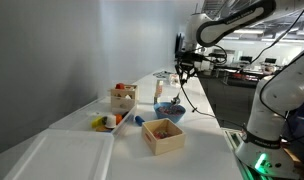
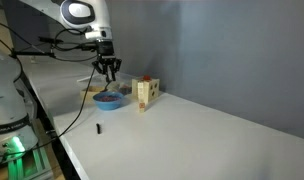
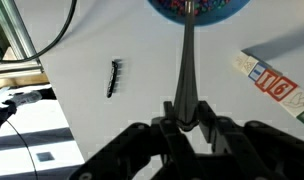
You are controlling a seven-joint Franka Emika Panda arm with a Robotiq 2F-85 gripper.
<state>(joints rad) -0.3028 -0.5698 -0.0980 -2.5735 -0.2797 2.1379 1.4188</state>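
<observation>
My gripper will move down next toward the blue bowl, which is below it, put the dark utensil's tip into the colourful contents and release the utensil.
In the wrist view my gripper is shut on the handle of a dark, slim utensil. The utensil points down to a blue bowl, and its tip is just above the bowl's colourful contents. In both exterior views the gripper hangs above the blue bowl on the white table. The utensil's tip looks like the rounded end of a silver spoon.
A small black object lies on the table beside the bowl. An open wooden box stands near the bowl. A wooden crate with lettered blocks and a clear bin of toy food stand around it.
</observation>
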